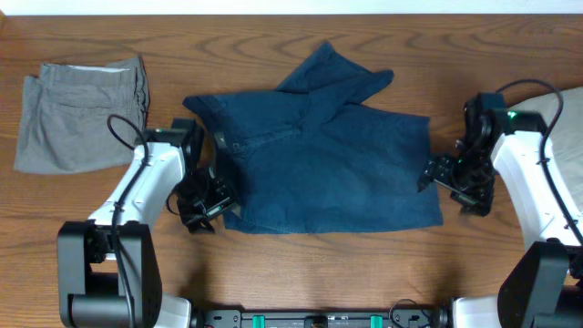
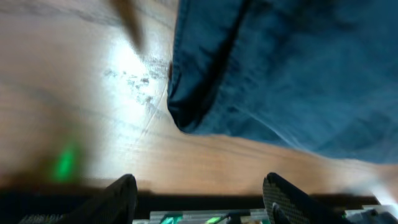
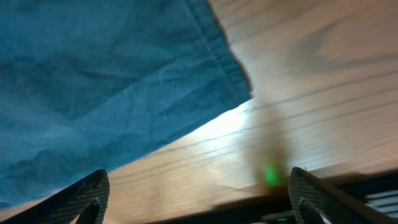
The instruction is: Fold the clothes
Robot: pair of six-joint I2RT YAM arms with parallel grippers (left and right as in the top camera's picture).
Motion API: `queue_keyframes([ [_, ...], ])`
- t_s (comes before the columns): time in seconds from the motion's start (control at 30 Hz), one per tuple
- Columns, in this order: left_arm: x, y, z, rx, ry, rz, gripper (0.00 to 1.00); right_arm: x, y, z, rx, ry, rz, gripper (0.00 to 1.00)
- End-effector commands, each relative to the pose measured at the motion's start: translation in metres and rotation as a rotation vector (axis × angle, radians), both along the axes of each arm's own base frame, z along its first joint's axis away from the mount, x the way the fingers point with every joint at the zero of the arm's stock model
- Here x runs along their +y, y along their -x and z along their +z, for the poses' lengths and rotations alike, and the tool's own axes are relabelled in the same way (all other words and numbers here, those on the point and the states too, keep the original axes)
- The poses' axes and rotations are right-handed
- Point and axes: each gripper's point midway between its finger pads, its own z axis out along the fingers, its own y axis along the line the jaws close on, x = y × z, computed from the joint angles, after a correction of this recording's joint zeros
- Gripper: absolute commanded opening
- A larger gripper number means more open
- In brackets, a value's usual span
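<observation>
The clothes' near corner lies ungripped ahead of my left gripper's open fingers, so my left gripper should go down and to the right in the overhead view onto that corner and close.
The dark navy-blue clothes lie spread on the wooden table, with one leg flap folded up at the top. My left gripper is open and empty at the garment's lower left corner. In the left wrist view that corner lies ahead of the open fingers. My right gripper is open and empty at the garment's right edge. In the right wrist view the hemmed corner lies ahead of the open fingers.
Light grey folded shorts lie at the back left of the table. A pale beige garment lies at the right edge, under my right arm. The table's front edge runs well in front of both grippers.
</observation>
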Motion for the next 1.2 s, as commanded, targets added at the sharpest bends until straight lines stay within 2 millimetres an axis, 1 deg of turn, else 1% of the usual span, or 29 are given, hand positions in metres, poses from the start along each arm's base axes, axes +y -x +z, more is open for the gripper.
queue_keyframes([
  [0.0, -0.008, 0.008, -0.011, 0.024, 0.032, 0.075, 0.66, 0.007, 0.009, -0.015, 0.034, -0.038, -0.177, 0.91],
  [0.13, -0.011, 0.008, -0.031, 0.034, 0.019, 0.201, 0.66, 0.009, 0.015, -0.036, 0.048, -0.024, -0.283, 0.91],
  [0.27, -0.016, -0.003, -0.047, -0.025, 0.017, 0.261, 0.66, 0.009, 0.018, -0.054, 0.043, -0.017, -0.353, 0.91],
  [0.3, -0.018, -0.007, -0.050, -0.055, 0.019, 0.259, 0.60, 0.010, 0.021, -0.058, 0.050, -0.016, -0.377, 0.91],
  [0.37, -0.017, -0.014, -0.053, -0.090, 0.008, 0.259, 0.39, 0.013, 0.025, -0.065, 0.060, -0.029, -0.406, 0.91],
  [0.43, -0.014, -0.020, -0.055, -0.116, -0.009, 0.264, 0.19, 0.017, 0.028, -0.070, 0.069, -0.053, -0.435, 0.88],
  [0.47, -0.014, -0.021, -0.055, -0.119, -0.010, 0.266, 0.11, 0.018, 0.031, -0.074, 0.074, -0.053, -0.452, 0.86],
  [0.5, -0.014, -0.020, -0.055, -0.115, -0.011, 0.271, 0.07, 0.018, 0.033, -0.077, 0.079, -0.051, -0.470, 0.84],
  [0.57, -0.016, -0.015, -0.053, -0.090, -0.005, 0.271, 0.06, 0.019, 0.036, -0.083, 0.080, -0.048, -0.495, 0.77],
  [0.63, -0.016, -0.008, -0.053, -0.061, -0.008, 0.271, 0.06, 0.019, 0.038, -0.089, 0.078, -0.047, -0.509, 0.64],
  [0.67, -0.015, -0.005, -0.053, -0.050, -0.011, 0.267, 0.06, 0.019, 0.039, -0.092, 0.071, -0.048, -0.512, 0.55],
  [0.7, -0.015, -0.004, -0.052, -0.046, -0.011, 0.259, 0.06, 0.018, 0.037, -0.095, 0.059, -0.050, -0.511, 0.50],
  [0.77, -0.015, -0.002, -0.052, -0.044, -0.010, 0.248, 0.06, 0.018, 0.031, -0.098, 0.023, -0.054, -0.509, 0.22],
  [0.8, -0.015, -0.002, -0.051, -0.050, -0.008, 0.241, 0.06, 0.017, 0.027, -0.099, 0.005, -0.052, -0.508, 0.10],
  [0.83, -0.015, -0.003, -0.050, -0.055, -0.007, 0.238, 0.06, 0.016, 0.021, -0.099, -0.021, -0.057, -0.503, 0.01],
  [0.93, -0.016, -0.009, -0.045, -0.096, 0.006, 0.209, 0.07, 0.017, 0.000, -0.097, -0.115, -0.087, -0.437, 0.01],
  [1.0, -0.016, -0.016, -0.035, -0.144, 0.018, 0.171, 0.06, 0.023, -0.016, -0.090, -0.186, -0.144, -0.360, 0.01],
  [1.1, -0.016, -0.033, -0.011, -0.247, 0.029, 0.113, 0.06, 0.029, -0.038, -0.068, -0.281, -0.193, -0.274, 0.01],
  [1.17, -0.012, -0.044, 0.009, -0.328, 0.011, 0.079, 0.06, 0.030, -0.053, -0.048, -0.348, -0.207, -0.224, 0.01],
])
